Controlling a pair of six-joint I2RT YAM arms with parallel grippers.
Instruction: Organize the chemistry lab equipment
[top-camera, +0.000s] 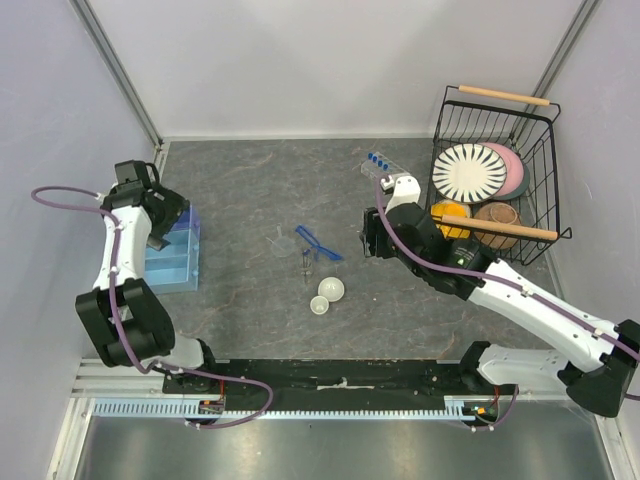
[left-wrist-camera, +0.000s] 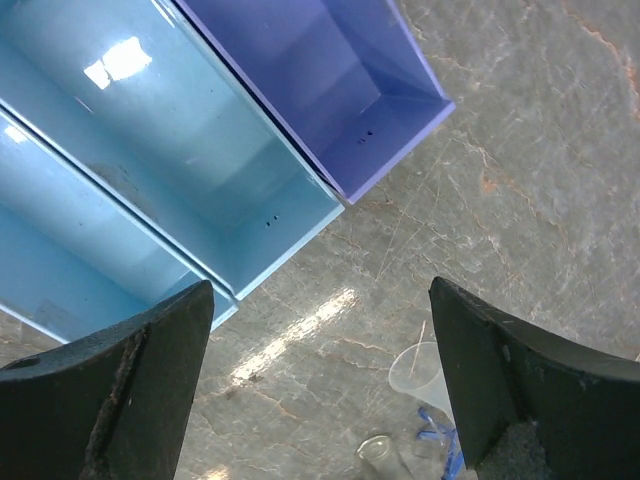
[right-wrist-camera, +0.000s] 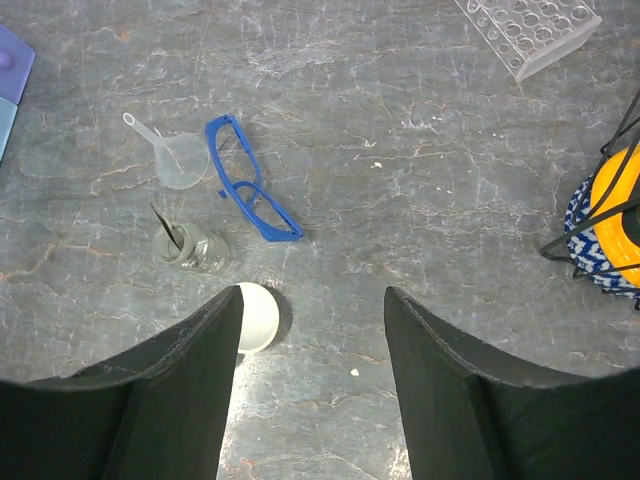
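Observation:
I will next lower my left gripper with its fingers open onto the divider (top-camera: 187, 230) (left-wrist-camera: 285, 139) beside the purple section, because the thin upright edge of that divider fits between them.
The clear tube rack (top-camera: 381, 166) with blue-capped tubes stands at the back, left of the basket; its corner (right-wrist-camera: 530, 30) shows in the right wrist view. Blue-framed safety glasses (top-camera: 318, 243) (right-wrist-camera: 245, 188) lie mid-table beside a clear funnel (top-camera: 283, 243) (right-wrist-camera: 176, 160) and a small glass vial (top-camera: 307, 263) (right-wrist-camera: 190, 248). Two white round dishes (top-camera: 331, 289) (top-camera: 319, 306) sit nearer me; one dish (right-wrist-camera: 257, 315) peeks out beside my right gripper's left finger. My right gripper (top-camera: 371, 240) (right-wrist-camera: 312, 300) hangs open and empty, right of the glasses. My left gripper (top-camera: 162, 236) (left-wrist-camera: 320, 292) is open and empty by the blue bins.
A light-blue and purple compartment organizer (top-camera: 172, 252) (left-wrist-camera: 180, 150) sits at the left. A black wire basket (top-camera: 540, 180) with plates and bowls stands at the back right; its wire (right-wrist-camera: 600, 195) is close to my right gripper. Grey walls close in both sides.

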